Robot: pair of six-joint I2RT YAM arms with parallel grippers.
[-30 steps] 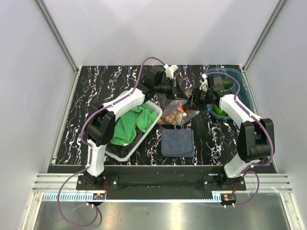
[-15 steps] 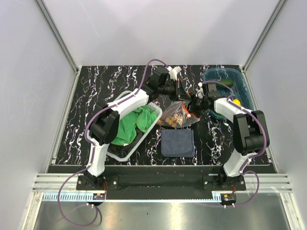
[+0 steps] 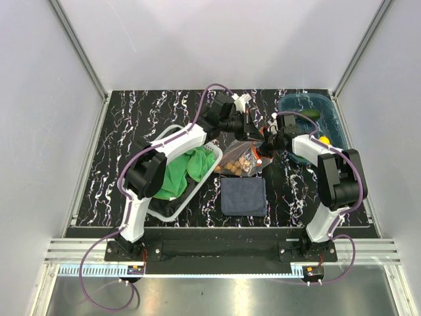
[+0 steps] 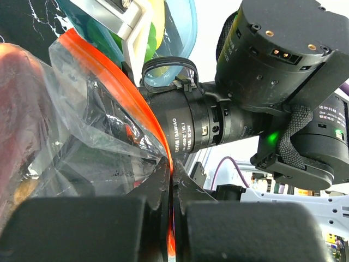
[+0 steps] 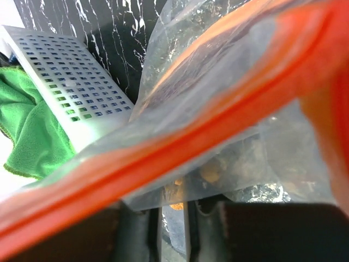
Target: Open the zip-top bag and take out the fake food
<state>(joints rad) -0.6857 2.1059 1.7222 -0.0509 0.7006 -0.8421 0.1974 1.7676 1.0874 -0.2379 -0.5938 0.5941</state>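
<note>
Next, my right gripper lifts up out of the bag (image 3: 241,155). Then it moves over the blue tray and releases the brown balls, since the other produce lies there.
The clear zip-top bag (image 3: 241,155) lies between both grippers in mid-table, several brown balls (image 3: 232,165) inside. My left gripper (image 3: 249,132) is shut on its orange-red zip strip (image 4: 109,76); the jaws (image 4: 170,169) pinch the strip with no gap. My right gripper (image 3: 264,146) is at the bag's right edge. In its wrist view the fingers (image 5: 173,210) stand a narrow gap apart, with the bag film (image 5: 218,82) draped over them and brown balls (image 5: 210,172) just beyond. A yellow lemon piece (image 3: 324,139) and a green piece (image 3: 309,116) lie in the blue tray (image 3: 331,108).
A white perforated basket (image 3: 170,212) holding a green cloth (image 3: 172,174) stands left of the bag, under the left arm; it also shows in the right wrist view (image 5: 82,93). A dark blue cloth (image 3: 243,196) lies just in front of the bag. Enclosure walls surround the table.
My right gripper, already at the bag's right edge, has moved down into its mouth. My left gripper has shifted slightly right with the zip strip. The lemon piece now shows in the tray.
</note>
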